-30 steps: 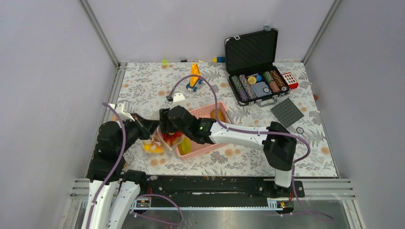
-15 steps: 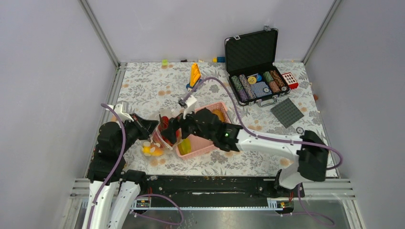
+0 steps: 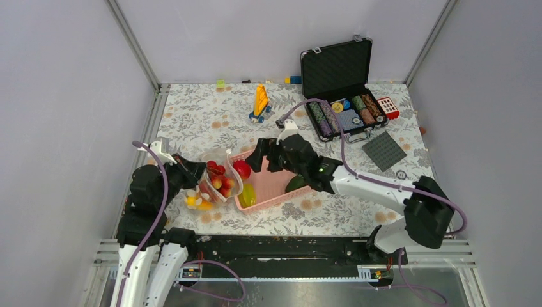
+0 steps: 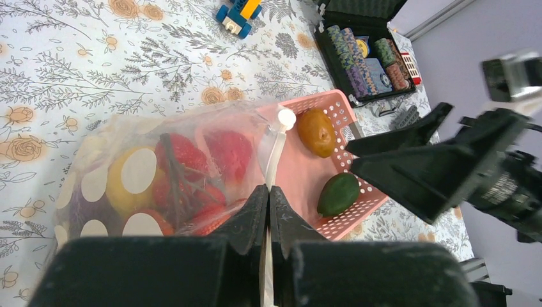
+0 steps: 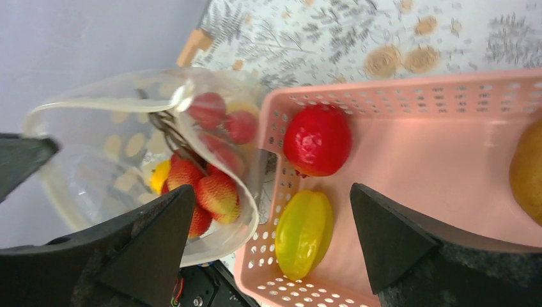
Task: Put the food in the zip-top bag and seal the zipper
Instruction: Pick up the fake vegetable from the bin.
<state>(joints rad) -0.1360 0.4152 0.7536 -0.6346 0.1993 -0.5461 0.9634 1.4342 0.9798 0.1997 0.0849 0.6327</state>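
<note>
My right gripper will move down and to the left in the top view, with its fingers astride the red fruit (image 3: 242,169) (image 5: 317,141), because it lies below them on that side.
The clear dotted zip-top bag (image 3: 216,181) stands open left of the pink basket, holding several red fruits and a yellow one (image 5: 214,192). My left gripper (image 3: 193,171) is shut on the bag's zipper strip (image 4: 276,150) and holds the mouth up (image 4: 268,195). My right gripper (image 3: 263,160) is open and empty above the basket's left half (image 5: 271,224). In the basket lie a red fruit (image 5: 317,139), a yellow star fruit (image 5: 303,233), a green fruit (image 4: 339,193) and a brown-orange fruit (image 4: 316,131).
The pink slotted basket (image 3: 281,192) sits mid-table against the bag. An open black case of poker chips (image 3: 342,112) stands at the back right, a grey baseplate (image 3: 385,150) beside it. A yellow-blue toy (image 3: 260,102) stands at the back.
My right gripper has drawn back from the bag's mouth to the right and now hovers open over the basket. My left gripper keeps its hold on the bag's edge.
</note>
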